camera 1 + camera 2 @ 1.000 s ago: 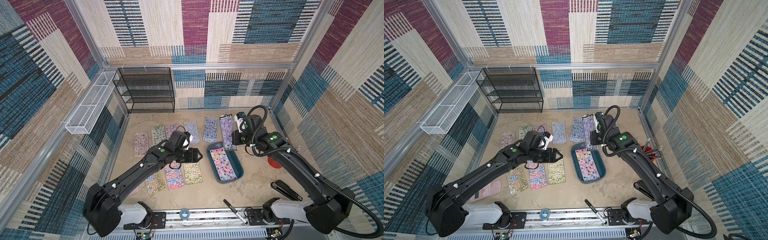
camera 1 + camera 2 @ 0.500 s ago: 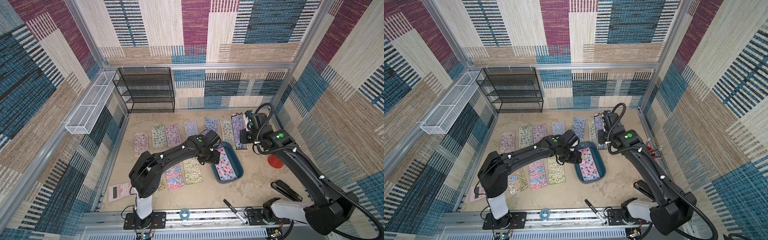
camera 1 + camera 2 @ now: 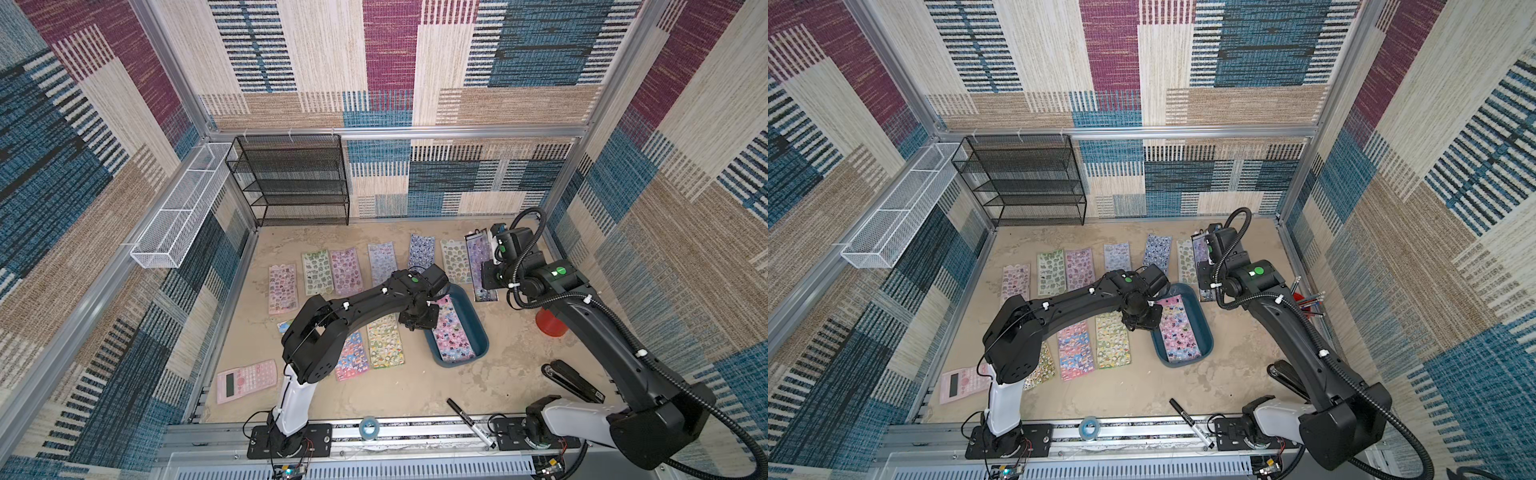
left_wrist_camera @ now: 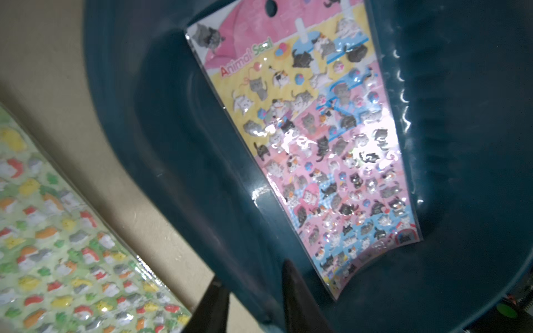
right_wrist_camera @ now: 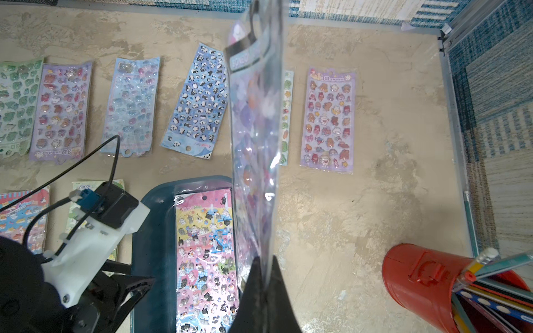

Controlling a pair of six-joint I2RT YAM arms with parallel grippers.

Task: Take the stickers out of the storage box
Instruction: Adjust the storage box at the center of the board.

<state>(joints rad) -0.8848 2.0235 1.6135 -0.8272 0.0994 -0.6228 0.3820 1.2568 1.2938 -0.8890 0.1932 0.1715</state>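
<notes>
My right gripper should next lower the lilac sheet to the bare tabletop between box [image 3: 477, 328] and red cup, away from other stickers, and let go of it, as that tabletop is below.
The storage box [image 3: 477, 328] [image 3: 1205, 326], a shallow dark teal tray, sits right of centre and holds one pink cat sticker sheet [image 3: 451, 332] [image 4: 317, 144] [image 5: 206, 253]. My left gripper [image 3: 417, 322] [image 3: 1138, 320] [image 4: 252, 274] is at the box's left wall [image 4: 173, 144], one finger outside and one inside, closing on that wall. To the right of the box, my right gripper [image 3: 485, 289] [image 3: 1204, 286] [image 5: 266, 259] is shut on a lilac sticker sheet [image 3: 476, 257] [image 5: 256, 115], which stands on edge above the table. Several other stickers [image 3: 345, 270] lie flat in rows to the left and behind.
A black mesh rack [image 3: 299, 178] stands at the back left, with a white wire basket [image 3: 174, 216] on the left wall. A red cup of pencils [image 3: 550, 328] stands near the right arm. A pink calculator [image 3: 245, 380], black stapler [image 3: 573, 382], marker [image 3: 469, 422] and tape roll [image 3: 368, 426] lie near the front.
My left arm swung right from the laid-out sheets to the box's left wall, and its jaws narrowed onto it. My right gripper shifted slightly right with the lilac sheet.
</notes>
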